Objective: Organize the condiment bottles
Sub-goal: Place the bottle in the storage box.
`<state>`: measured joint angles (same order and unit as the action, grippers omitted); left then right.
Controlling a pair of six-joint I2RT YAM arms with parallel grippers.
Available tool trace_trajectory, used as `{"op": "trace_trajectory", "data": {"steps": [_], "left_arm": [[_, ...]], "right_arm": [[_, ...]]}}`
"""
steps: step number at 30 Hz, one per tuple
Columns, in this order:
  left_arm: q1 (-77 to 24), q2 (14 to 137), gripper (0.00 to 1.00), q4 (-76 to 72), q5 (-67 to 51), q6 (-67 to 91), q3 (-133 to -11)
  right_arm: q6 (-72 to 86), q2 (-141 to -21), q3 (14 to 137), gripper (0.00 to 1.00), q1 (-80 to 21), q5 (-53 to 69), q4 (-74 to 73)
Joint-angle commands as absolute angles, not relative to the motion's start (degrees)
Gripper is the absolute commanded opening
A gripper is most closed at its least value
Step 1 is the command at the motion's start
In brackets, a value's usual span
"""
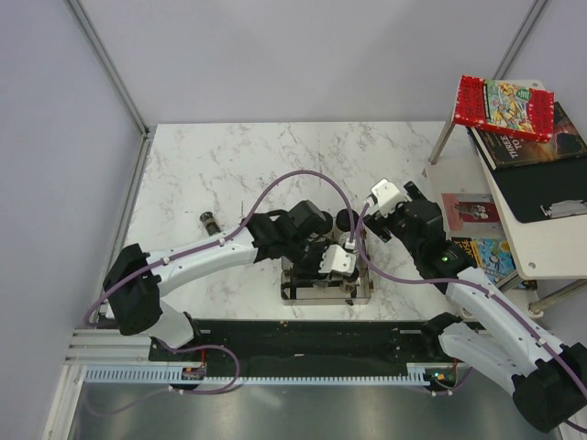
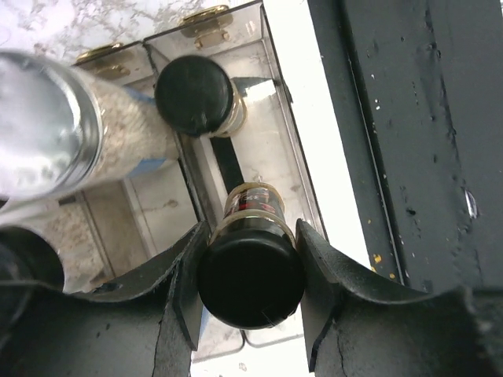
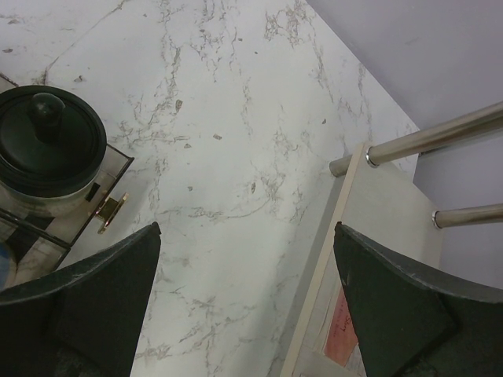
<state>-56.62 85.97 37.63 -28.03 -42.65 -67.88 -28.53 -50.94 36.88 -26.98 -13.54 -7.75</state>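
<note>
My left gripper lowers the spice bottle slightly toward the other dark-capped bottle next and releases it on the rack compartment's bottom (image 1: 324, 292) (image 2: 261, 177), since that spot's empty.
My left gripper (image 2: 250, 283) is shut on a slim dark-capped brown spice bottle (image 2: 250, 263) and holds it upright over the front compartment of the clear rack (image 2: 302, 157). Another dark-capped bottle (image 2: 196, 96) stands deeper in that compartment. A beige-filled, blue-labelled, silver-capped bottle (image 2: 55, 126) stands in the middle compartment. In the top view the left gripper (image 1: 335, 266) is over the rack (image 1: 326, 295). One slim bottle (image 1: 210, 222) lies on the marble to the left. My right gripper (image 3: 245, 259) is open and empty above bare marble; a wide black-lidded jar (image 3: 49, 145) stands at the rack's corner.
A low side table (image 1: 541, 229) with books and a red-edged box (image 1: 504, 105) stands at the right; its steel legs (image 3: 424, 141) show in the right wrist view. A black strip (image 1: 303, 339) runs along the near edge. Purple cables loop over the rack.
</note>
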Motion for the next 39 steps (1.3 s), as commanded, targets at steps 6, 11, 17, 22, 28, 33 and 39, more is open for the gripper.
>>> {"op": "trace_trajectory", "data": {"steps": [6,11,17,22,28,33,39], "left_arm": [[-60.82,91.31,0.18,31.90,-26.28,-42.01,-70.31],[-61.52,93.25,0.40,31.64,-25.58,-42.71,-70.14],[-62.31,94.66,0.55,31.47,-24.35,-43.68,-69.43],[-62.49,94.57,0.77,30.85,-24.00,-44.82,-68.29],[-62.40,93.35,0.99,30.59,-22.33,-44.83,-67.85],[-62.32,90.09,0.99,30.41,-19.60,-45.53,-68.29],[-60.04,85.79,0.99,30.41,-18.89,-45.44,-67.59]], "right_arm": [[-28.56,-50.71,36.47,0.98,-26.72,-13.27,-6.42],[-28.83,-50.54,36.30,0.98,-26.72,-13.10,-6.42],[-28.74,-50.36,36.39,0.98,-26.72,-13.27,-6.42],[-28.48,-50.01,36.47,0.98,-26.63,-13.27,-6.42],[-28.13,-49.75,36.56,0.98,-26.46,-13.88,-6.15],[-27.25,-49.57,36.83,0.98,-25.93,-14.50,-5.80],[-26.63,-49.04,36.83,0.98,-25.23,-15.03,-5.45]]}}
